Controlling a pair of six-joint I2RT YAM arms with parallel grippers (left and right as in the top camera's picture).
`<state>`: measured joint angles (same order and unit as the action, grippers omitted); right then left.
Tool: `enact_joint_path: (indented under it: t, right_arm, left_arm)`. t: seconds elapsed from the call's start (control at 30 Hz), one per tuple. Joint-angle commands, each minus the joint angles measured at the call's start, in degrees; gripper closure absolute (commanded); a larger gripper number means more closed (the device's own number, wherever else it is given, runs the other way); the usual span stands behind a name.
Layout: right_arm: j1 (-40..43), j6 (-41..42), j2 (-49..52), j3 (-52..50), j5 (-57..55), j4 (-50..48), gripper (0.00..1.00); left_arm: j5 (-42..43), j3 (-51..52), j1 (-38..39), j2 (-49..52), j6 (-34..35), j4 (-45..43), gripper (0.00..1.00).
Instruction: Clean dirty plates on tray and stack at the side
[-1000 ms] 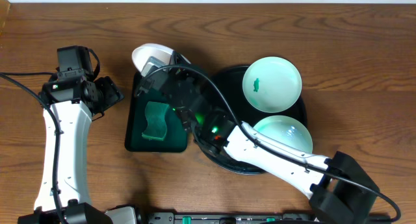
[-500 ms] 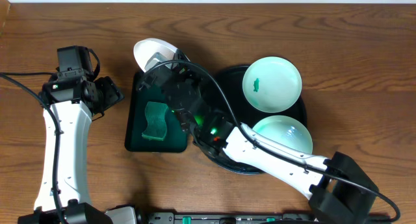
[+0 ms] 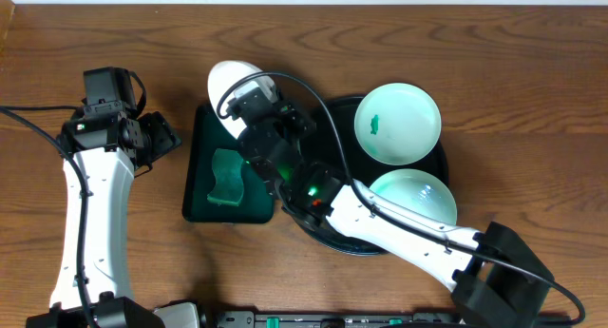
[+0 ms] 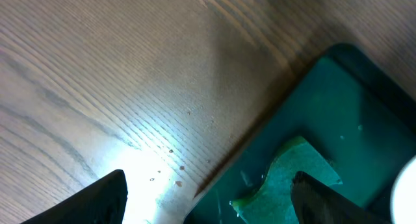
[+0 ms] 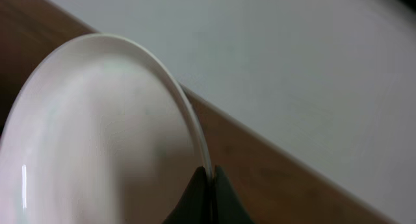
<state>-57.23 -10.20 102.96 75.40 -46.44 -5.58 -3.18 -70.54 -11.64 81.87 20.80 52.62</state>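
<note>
The bare wood past the black tray is to the right of my right gripper in the overhead view. I need to carry the plate across, lower it and release it.
My right gripper is shut on the rim of a white plate, which hangs tilted above the far end of the green tray. In the right wrist view the plate fills the left side, and the gripper pinches its edge. Two more plates lie on the black tray: one with a green smear at the back, one pale green in front, partly under my right arm. My left gripper stands open over bare wood, just left of the green tray, holding nothing.
A small rectangular dark green tray lies left of the black tray with a green sponge in it. My right arm reaches across the black tray's front left. The table's far edge meets a white wall.
My right gripper has carried the held plate a little to the right and turned it, so more of its white face shows. The left arm has stayed still.
</note>
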Motion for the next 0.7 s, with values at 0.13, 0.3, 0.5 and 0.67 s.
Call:
enact_joint_path:
  t: [0.13, 0.3, 0.5, 0.67]
  right_arm:
    - [4.04, 22.67, -0.5, 1.01, 10.64, 7.32, 0.99]
    - [9.62, 29.79, -3.43, 1.01, 22.8, 11.45, 0.99]
    - [20.96, 35.78, -8.26, 1.01, 39.74, 18.8, 0.99]
    - [31.5, 36.11, -11.3, 1.01, 47.04, 26.86, 0.99]
  left_arm:
    - [-0.5, -0.94, -0.24, -0.22, 0.28, 0.26, 0.19]
    - [-0.5, -0.94, -0.24, -0.22, 0.28, 0.28, 0.19]
    - [-0.5, -0.94, -0.24, -0.22, 0.28, 0.26, 0.19]
    - [-0.5, -0.94, -0.24, -0.22, 0.28, 0.26, 0.19]
